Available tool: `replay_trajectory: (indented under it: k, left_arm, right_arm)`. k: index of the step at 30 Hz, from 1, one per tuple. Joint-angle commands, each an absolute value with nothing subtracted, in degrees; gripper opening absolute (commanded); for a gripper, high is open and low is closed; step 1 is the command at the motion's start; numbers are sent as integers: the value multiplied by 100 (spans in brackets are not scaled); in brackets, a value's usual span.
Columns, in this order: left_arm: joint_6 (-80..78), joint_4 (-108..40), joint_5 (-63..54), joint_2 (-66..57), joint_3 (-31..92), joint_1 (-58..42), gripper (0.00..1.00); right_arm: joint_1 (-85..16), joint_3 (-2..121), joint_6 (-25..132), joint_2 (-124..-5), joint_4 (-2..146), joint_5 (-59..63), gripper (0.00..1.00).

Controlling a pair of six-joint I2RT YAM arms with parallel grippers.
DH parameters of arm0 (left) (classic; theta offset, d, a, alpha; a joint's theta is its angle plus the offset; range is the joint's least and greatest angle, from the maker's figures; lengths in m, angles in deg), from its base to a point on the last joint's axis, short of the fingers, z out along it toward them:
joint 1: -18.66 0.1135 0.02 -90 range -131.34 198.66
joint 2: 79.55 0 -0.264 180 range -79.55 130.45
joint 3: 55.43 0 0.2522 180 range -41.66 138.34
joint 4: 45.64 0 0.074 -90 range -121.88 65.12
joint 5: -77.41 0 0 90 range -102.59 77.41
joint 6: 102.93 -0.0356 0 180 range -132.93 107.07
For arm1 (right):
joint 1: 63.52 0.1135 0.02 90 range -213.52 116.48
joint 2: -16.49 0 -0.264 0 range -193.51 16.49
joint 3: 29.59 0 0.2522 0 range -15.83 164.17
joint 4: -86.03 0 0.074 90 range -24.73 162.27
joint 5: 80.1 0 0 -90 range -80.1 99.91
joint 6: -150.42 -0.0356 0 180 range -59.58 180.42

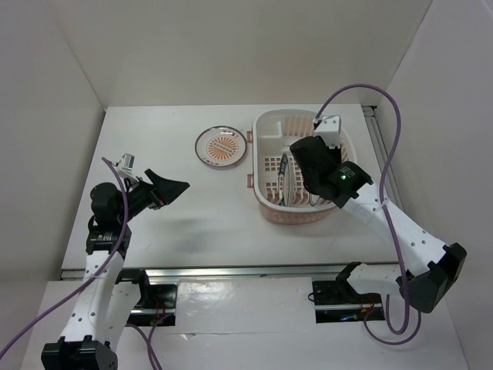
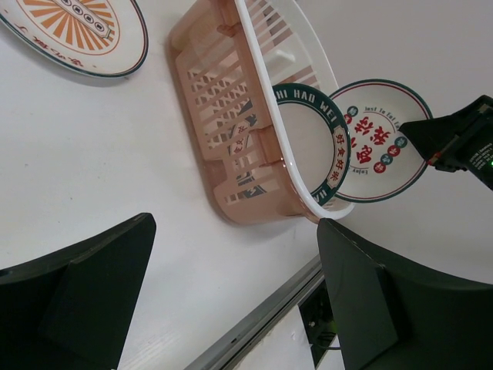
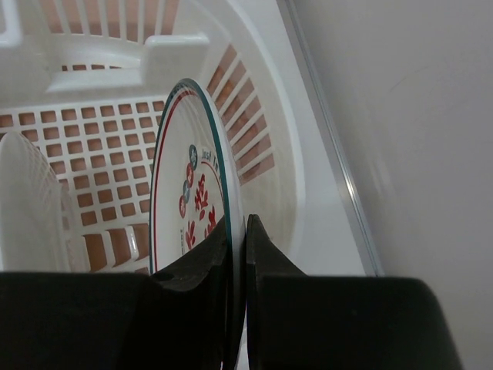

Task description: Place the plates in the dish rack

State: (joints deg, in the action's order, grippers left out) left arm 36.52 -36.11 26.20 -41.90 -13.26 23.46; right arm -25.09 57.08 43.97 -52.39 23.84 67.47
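My right gripper will next go down and to the left in the top view to release its white plate, as the rack's slots (image 1: 299,193) (image 3: 121,245) beside the blue-green plate lie below it on that side.
The pale pink dish rack (image 1: 266,123) stands at the back right of the table. The plate with the dark blue-green rim (image 2: 312,142) stands on edge inside it. My right gripper (image 3: 237,231) is shut on the rim of the white plate with red characters (image 3: 189,200). It holds that plate upright over the rack's grid (image 3: 92,131), beside the blue-green plate. I cannot tell whether it touches the bottom. The orange sunburst plate (image 1: 221,146) lies flat on the table left of the rack. My left gripper (image 1: 173,187) is open and empty, well left of the rack.
White walls close in the table at the back and both sides. A metal rail (image 1: 231,271) runs along the near edge. The right arm's purple cable (image 1: 389,123) loops above the rack's right side.
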Motion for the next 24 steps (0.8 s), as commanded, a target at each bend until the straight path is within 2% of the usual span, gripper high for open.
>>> replay_trajectory:
  k: [1,9,24]
  left_arm:
    - [3523,-3768,2679,-4255,-1231,2367,100]
    - [3523,-3768,2679,-4255,-1231,2367,100]
    - [3523,-3769,2731,-4308,-1231,2367,100]
  right_arm:
    - [-2573,5581,4495,-5259,3227,6765,0]
    - [-2626,5010,5187,-4987,4148,6106,0]
    - [-2626,4745,5374,-5233,4282,5842,0]
